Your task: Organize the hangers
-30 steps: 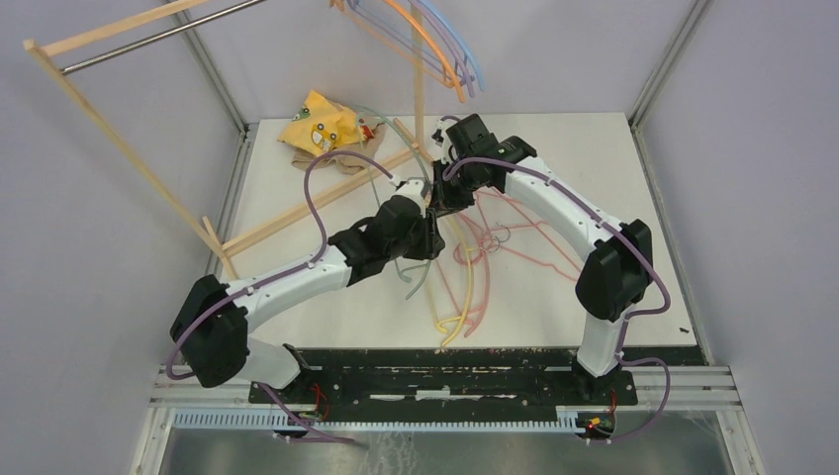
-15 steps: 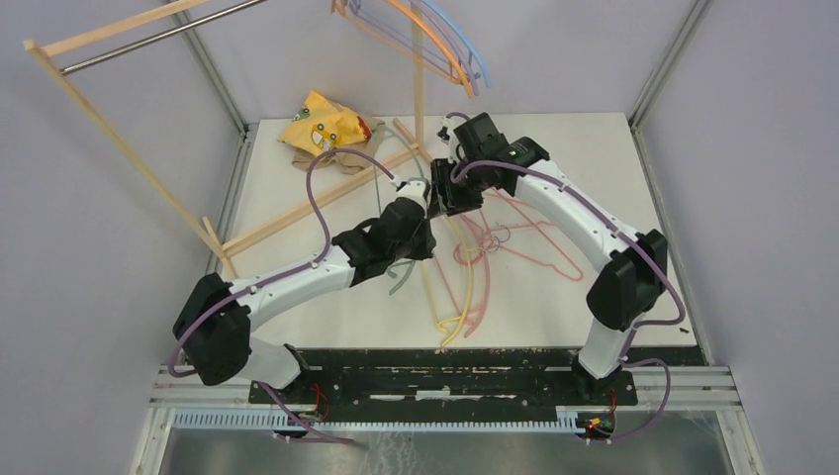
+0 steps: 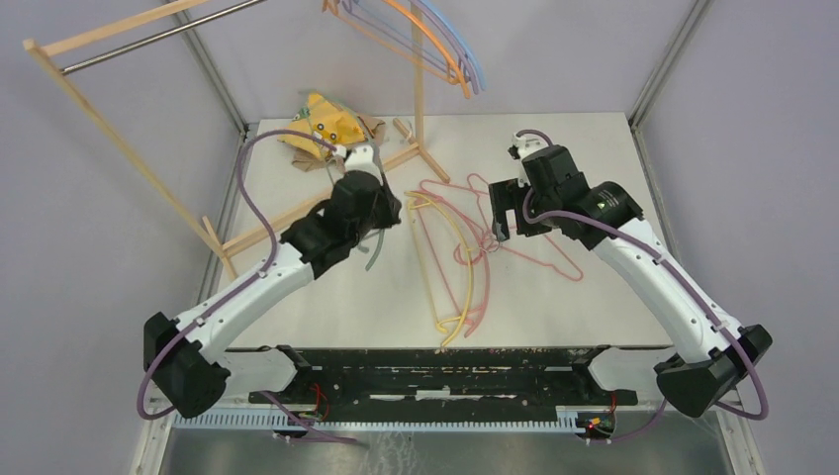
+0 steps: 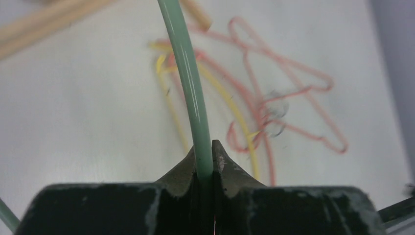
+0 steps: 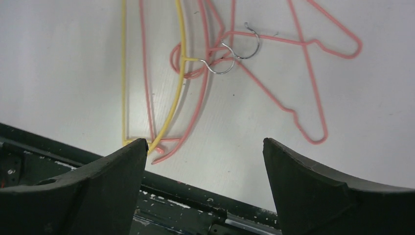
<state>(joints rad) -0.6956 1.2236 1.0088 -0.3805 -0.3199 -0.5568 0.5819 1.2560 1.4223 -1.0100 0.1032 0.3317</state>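
Note:
I need to move my left gripper up and outward next, beside the orange hanger point(image 3: 432, 37), and let go of the green hanger there, since the other hangers hang outward of and above it.
My left gripper point(image 4: 205, 147) is shut on a thin green hanger point(image 4: 188, 83), which rises from the jaws above the table. From above, that gripper point(image 3: 381, 216) hangs left of the pile, and a green end point(image 3: 375, 255) sticks out below the arm. A yellow hanger point(image 3: 450, 267) and tangled pink hangers point(image 3: 524, 237) lie on the white table. My right gripper point(image 5: 205, 142) stands open and empty above the pink hangers point(image 5: 308, 83); from above it point(image 3: 503, 213) is just right of the pile. Several blue, purple and orange hangers point(image 3: 440, 40) hang at the top.
A wooden-framed rack point(image 3: 129, 148) with a metal rail point(image 3: 148, 35) stands at the left, its base bar point(image 3: 317, 203) crossing the table. A yellow cloth point(image 3: 322, 124) lies at the back left. The black mounting rail point(image 3: 435, 361) borders the near edge.
The right gripper has opened and drawn back to the right. The left gripper has closed on the green hanger and carried it up and to the left, away from the pile.

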